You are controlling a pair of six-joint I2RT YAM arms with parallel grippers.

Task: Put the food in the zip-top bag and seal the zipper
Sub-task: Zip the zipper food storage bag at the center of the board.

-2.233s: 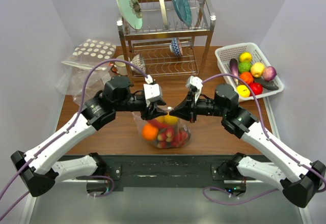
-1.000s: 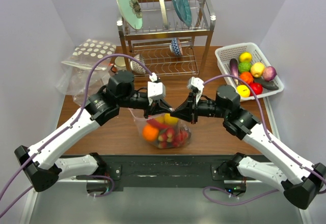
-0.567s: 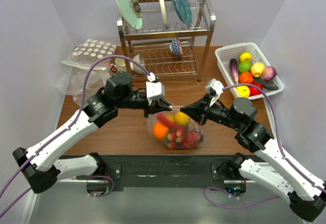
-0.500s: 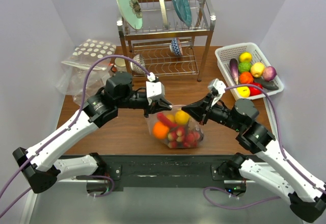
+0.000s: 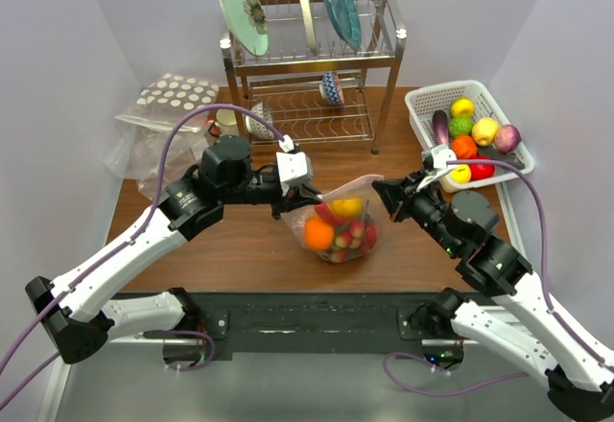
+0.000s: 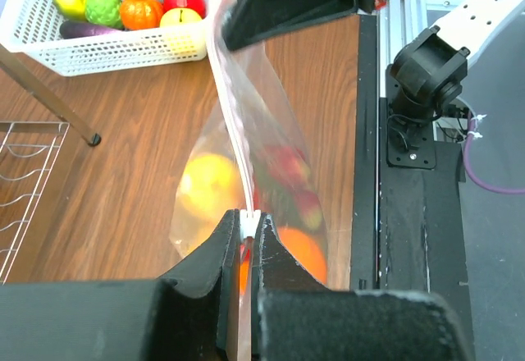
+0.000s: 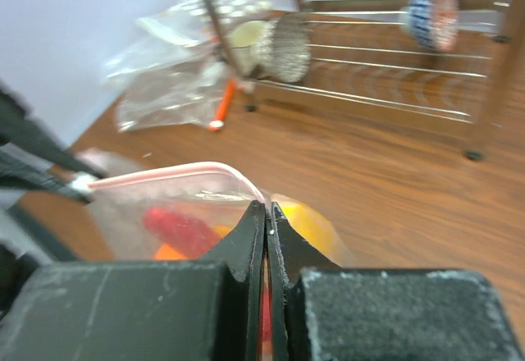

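I need to carry the zipper's slider (image 6: 248,220) in my left gripper outward to the dish rack's lower front edge (image 6: 34,203) next and let go there, because the white slider will by then be at the end of the zipper.
The see-through zip-top bag (image 5: 342,222) hangs between my two grippers above the table, holding food: an orange (image 5: 318,234), a yellow lemon (image 5: 346,207) and red pieces (image 5: 353,233). My left gripper (image 5: 303,195) is shut partway along the pink zipper strip (image 6: 234,127), at its white slider (image 6: 248,220). My right gripper (image 5: 381,191) is shut on the strip's right end (image 7: 261,198). In the right wrist view the strip (image 7: 164,174) curves left from my fingertips. More food lies in the white basket (image 5: 419,105).
A metal dish rack (image 5: 312,67) with plates and bowls stands at the back centre. A polka-dot bag (image 5: 177,91) and crumpled clear plastic (image 5: 144,149) lie at the back left. The basket sits at the right edge, close to my right arm.
My right gripper has pulled the zipper's end to the right, away from the left gripper. The bag has shifted right and lifted, its mouth edge stretched between the two grippers.
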